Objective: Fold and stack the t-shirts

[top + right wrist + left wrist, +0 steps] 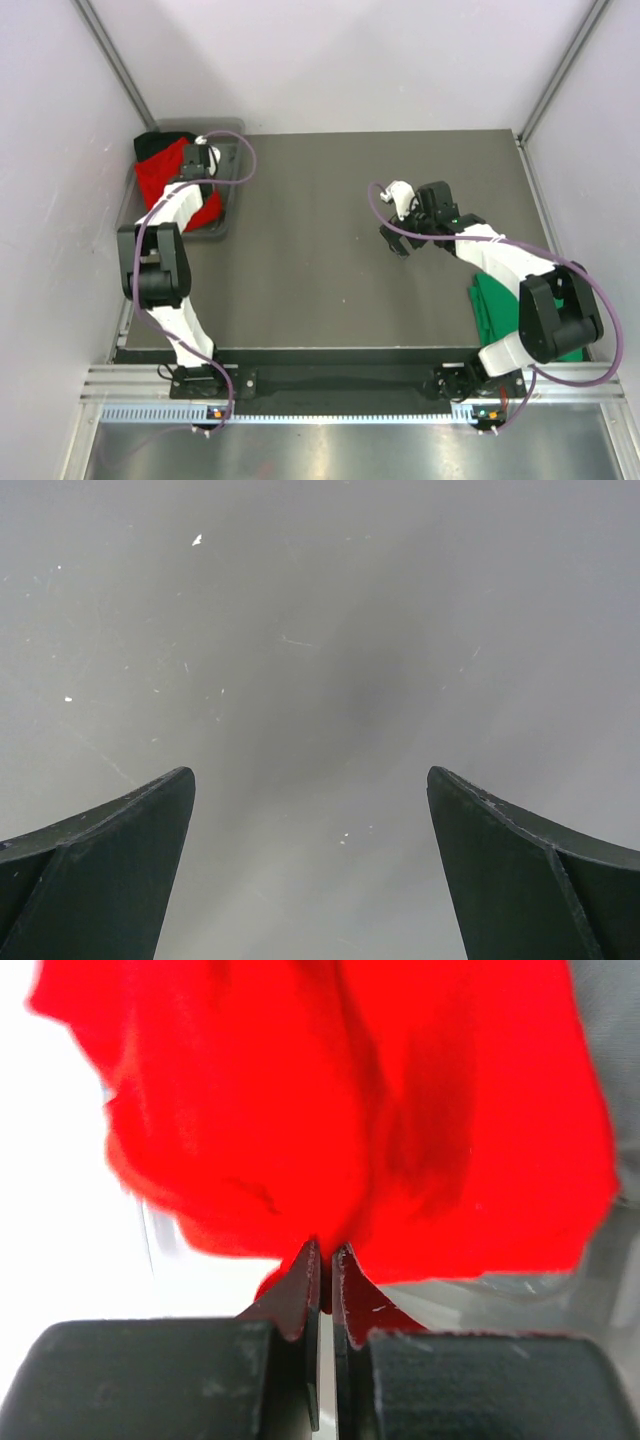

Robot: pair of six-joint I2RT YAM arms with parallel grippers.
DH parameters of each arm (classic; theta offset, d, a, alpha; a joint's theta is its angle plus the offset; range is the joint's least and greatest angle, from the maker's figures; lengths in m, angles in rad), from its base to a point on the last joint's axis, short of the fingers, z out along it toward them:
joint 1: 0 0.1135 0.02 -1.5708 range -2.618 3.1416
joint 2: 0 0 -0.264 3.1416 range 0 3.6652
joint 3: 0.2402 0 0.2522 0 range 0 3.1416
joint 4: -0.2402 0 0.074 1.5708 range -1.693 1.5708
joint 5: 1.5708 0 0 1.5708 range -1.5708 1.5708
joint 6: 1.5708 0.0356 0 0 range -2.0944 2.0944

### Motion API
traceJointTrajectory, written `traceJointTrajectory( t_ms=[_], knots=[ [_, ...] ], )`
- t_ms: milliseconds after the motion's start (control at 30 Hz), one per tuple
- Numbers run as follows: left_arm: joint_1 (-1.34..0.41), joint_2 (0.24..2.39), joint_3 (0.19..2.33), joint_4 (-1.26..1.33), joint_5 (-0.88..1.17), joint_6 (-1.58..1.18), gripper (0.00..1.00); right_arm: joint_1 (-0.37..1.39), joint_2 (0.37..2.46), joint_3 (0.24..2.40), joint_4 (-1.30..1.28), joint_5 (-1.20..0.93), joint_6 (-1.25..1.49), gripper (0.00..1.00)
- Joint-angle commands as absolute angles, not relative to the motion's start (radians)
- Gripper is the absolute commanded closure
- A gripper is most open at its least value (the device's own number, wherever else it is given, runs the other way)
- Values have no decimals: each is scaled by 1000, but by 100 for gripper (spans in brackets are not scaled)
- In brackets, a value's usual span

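Note:
I should lift the red t-shirt high from the bin [228, 212] with my left gripper next, then swing it toward my right gripper to release it.
The red t-shirt [160, 178] lies bunched in a grey bin [228, 212] at the table's back left. My left gripper [199, 160] is over the bin, shut on a fold of the red cloth. In the left wrist view the jaws [327, 1250] pinch the red t-shirt [360, 1110], which fills the frame. The green t-shirt [497, 302] lies flat at the table's right edge, partly under my right arm. My right gripper [399, 237] hangs open and empty over the bare table, and the right wrist view [310, 775] shows only table between its fingers.
A dark cloth [151, 143] shows at the bin's back corner behind the red shirt. White walls close in the table on the left, back and right. The dark table top [310, 270] spreads between the arms.

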State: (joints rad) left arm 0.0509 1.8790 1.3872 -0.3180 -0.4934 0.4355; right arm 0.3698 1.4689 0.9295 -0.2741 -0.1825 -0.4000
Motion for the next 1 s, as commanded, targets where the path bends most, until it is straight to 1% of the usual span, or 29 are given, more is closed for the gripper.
traceJointTrajectory(
  t_ms=[0, 200, 233, 300, 400, 433, 533, 567, 600, 633, 700, 833, 900, 967],
  knots=[
    [49, 1718, 1370, -327, -428, 358, 100, 362, 1486, 923, -253, -199, -416, 0],
    [34, 1481, 1348, -445, -287, 265, 100, 360, 1500, 902, -221, -149, -431, 0],
    [20, 1458, 1350, -466, -223, 258, 100, 359, 1505, 902, -216, -141, -431, 0],
    [5, 1399, 1359, -531, -173, 232, 100, 357, 1520, 903, -216, -133, -434, 0],
    [-77, 1364, 1425, -584, -110, 221, 100, 357, 1540, 907, -222, -124, -437, 0],
    [-98, 1362, 1455, -586, -123, 219, 100, 357, 1545, 905, -222, -121, -440, 0],
    [-193, 1362, 1598, -585, -77, 225, 100, 356, 1558, 905, -221, -115, -443, 0],
    [-218, 1365, 1679, -584, -65, 219, 100, 357, 1559, 905, -219, -107, -445, 0],
    [-238, 1388, 1730, -610, -29, 215, 100, 356, 1554, 905, -218, -101, -445, 0],
    [-264, 1406, 1843, -632, 16, 204, 100, 354, 1549, 902, -210, -92, -446, 0],
    [-278, 1449, 1934, -655, 153, 183, 100, 348, 1530, 891, -201, -81, -449, 0],
    [-319, 1491, 2049, -646, 227, 143, 100, 315, 1506, 885, -192, -66, -445, 0],
    [-330, 1505, 2062, -643, 251, 135, 100, 299, 1496, 884, -192, -63, -439, 0],
    [-347, 1506, 2053, -641, 319, 133, 100, 264, 1482, 885, -187, -61, -428, 0]
  ],
)
